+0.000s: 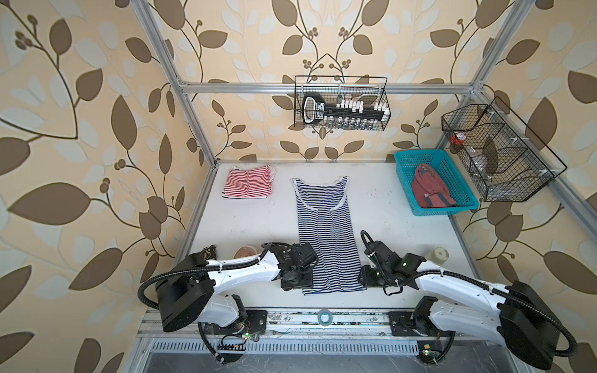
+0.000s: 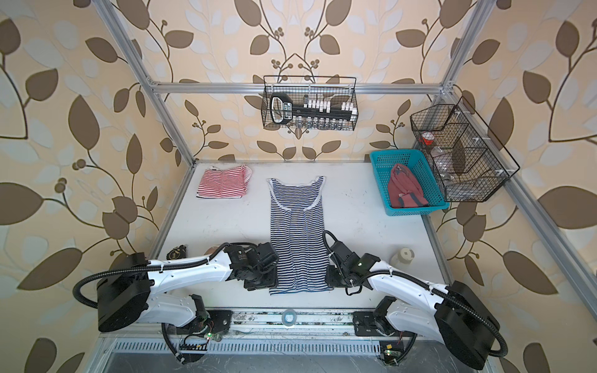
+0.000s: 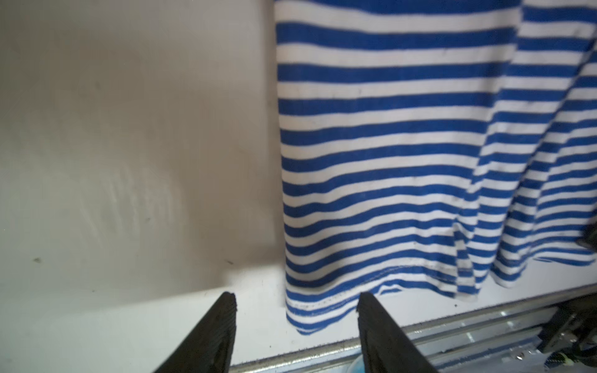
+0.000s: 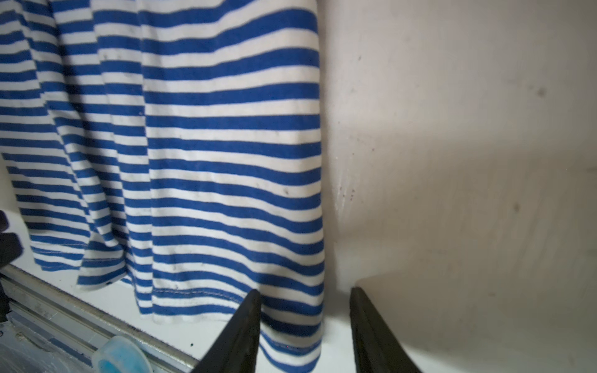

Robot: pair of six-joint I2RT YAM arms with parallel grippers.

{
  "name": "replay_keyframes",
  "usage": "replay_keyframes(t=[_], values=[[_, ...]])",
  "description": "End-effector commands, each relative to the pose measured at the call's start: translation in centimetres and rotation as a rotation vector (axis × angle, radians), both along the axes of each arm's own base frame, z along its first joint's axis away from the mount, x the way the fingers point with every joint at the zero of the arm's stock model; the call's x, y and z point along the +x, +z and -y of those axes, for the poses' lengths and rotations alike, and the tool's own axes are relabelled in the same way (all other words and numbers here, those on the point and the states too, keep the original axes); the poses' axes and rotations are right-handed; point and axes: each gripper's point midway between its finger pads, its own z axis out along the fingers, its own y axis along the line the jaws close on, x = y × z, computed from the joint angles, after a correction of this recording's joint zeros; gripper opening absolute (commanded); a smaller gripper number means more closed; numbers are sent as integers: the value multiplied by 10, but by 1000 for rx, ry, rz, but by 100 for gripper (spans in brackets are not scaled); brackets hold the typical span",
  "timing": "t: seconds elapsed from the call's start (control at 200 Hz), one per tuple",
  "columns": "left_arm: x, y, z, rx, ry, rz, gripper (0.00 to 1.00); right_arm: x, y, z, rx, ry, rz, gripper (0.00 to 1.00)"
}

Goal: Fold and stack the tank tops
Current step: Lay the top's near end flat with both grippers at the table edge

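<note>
My left gripper lowers a little toward the tabletop and closes on that corner next, since the striped tank top's hem corner [image 2: 273, 292] [image 3: 303, 318] lies between its open fingers.
The navy-white striped tank top [image 1: 324, 232] [image 2: 297, 232] lies flat down the middle of the white table [image 1: 387, 232], sides folded in, hem toward the front. My left gripper [image 3: 295, 303] is open at its left hem corner [image 3: 303, 313], which lies between the fingers. My right gripper [image 4: 305, 300] is open around the right hem corner [image 4: 290, 323]. In both top views the grippers [image 1: 298, 281] [image 1: 366, 279] flank the hem. The red-white striped tank top [image 1: 248, 181] lies folded at the back left. The dusty red one [image 1: 431, 190] sits crumpled in a teal basket [image 1: 416, 155].
Black wire baskets hang on the back rail [image 1: 340, 103] and the right rail [image 1: 497, 155]. A tape roll [image 1: 324, 317] sits on the front rail. A white round object [image 1: 440, 255] is behind the right arm; a brown disc [image 1: 245, 251] and a black pouch [image 1: 207, 252] are behind the left arm.
</note>
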Motion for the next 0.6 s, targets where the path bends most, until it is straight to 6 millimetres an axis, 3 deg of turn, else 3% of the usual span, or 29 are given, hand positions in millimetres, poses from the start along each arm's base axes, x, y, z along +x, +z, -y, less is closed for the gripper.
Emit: replay_keyframes(t=[0.0, 0.095, 0.305, 0.415, 0.565, 0.6], values=[[-10, -12, -8, 34, 32, -40, 59, -14, -14, 7, -19, -17, -52, 43], [-11, -15, -7, 35, 35, -46, 55, -17, -16, 7, -19, -13, -59, 41], [-18, -22, -14, 55, 38, -68, 35, -22, -21, 6, -25, 5, -84, 34], [-20, -20, -17, 50, 41, -64, 22, -25, -21, 5, -24, 14, -95, 24], [-20, -8, -20, 27, 43, -37, 7, -31, -15, 2, -6, 24, -92, 1], [-19, -5, -19, 18, 42, -31, 4, -31, -12, 1, 3, 25, -87, 0]])
